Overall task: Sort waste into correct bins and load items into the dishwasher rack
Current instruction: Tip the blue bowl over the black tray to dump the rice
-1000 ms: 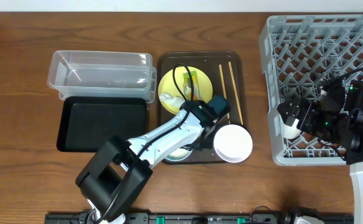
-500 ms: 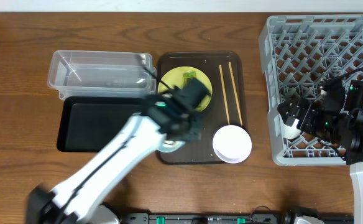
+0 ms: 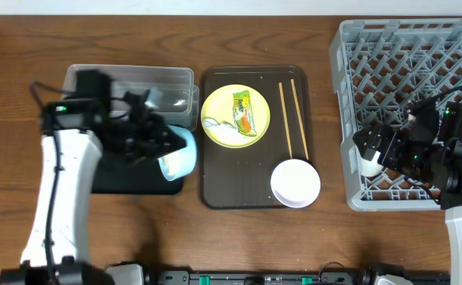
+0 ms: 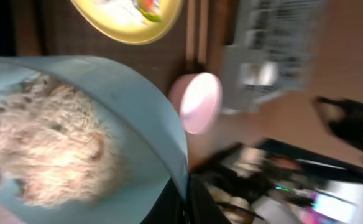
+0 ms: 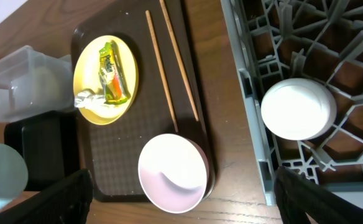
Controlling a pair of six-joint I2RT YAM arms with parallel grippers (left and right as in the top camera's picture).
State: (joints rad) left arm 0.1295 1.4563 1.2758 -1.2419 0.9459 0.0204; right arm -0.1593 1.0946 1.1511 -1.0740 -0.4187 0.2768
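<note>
My left gripper tips the light blue bowl (image 3: 179,153) over the black tray next, as it holds rice. Then it comes down onto the brown tray's bare near corner (image 3: 231,176) and releases.
My left gripper (image 3: 161,145) is shut on the rim of the light blue bowl (image 3: 179,153) and holds it tilted over the right end of the black tray (image 3: 104,184). In the left wrist view the bowl (image 4: 138,112) holds white rice scraps (image 4: 45,149), and the fingers (image 4: 184,202) pinch its rim. The clear tub (image 3: 128,83) lies behind the black tray. The yellow plate (image 3: 223,103) carries the green-and-orange wrapper (image 3: 244,111). Two chopsticks (image 3: 290,119) and the white bowl (image 3: 296,183) lie on the brown tray. My right gripper (image 5: 194,208) is open and empty beside the white cup (image 5: 298,108) in the grey rack (image 3: 413,71).
The brown serving tray (image 3: 231,178) lies between the bins and the rack. A white crumpled scrap (image 3: 215,125) sits on the plate's left side. The right arm hangs over the rack's front left corner.
My left arm has lifted the blue bowl off the brown tray and swung it left to the black tray. The right arm has not moved.
</note>
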